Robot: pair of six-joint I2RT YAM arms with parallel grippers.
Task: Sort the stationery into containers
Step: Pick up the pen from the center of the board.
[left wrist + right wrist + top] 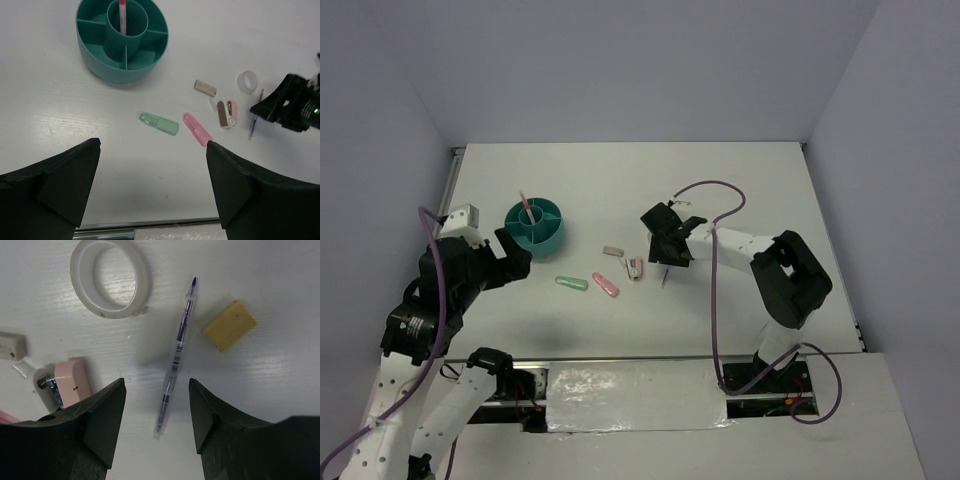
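I should move my left gripper to the right in the top view and down onto the small clear cap [622,262] between the grey blocks. That cap is outside the organiser cup [535,243].
The teal organiser cup [535,243] [122,70] stands at the left with a red-pink pen [122,15] upright in its central ring. A mint highlighter [159,123] and a pink highlighter [196,129] lie on the table in front of it. My left gripper [152,145] hovers open near them and holds nothing. My right gripper [156,385] is low over a thin clear pen with blue ink [176,355]. Its jaws straddle the pen's lower end with a gap on each side. A clear tape ring [142,285] and a tan block [230,325] lie just beyond.
A small pink and white item [72,380] and a grey block [10,345] lie left of the right gripper. The grey block [205,88] sits between the cup and the tape ring. Grey walls enclose the white table on three sides.
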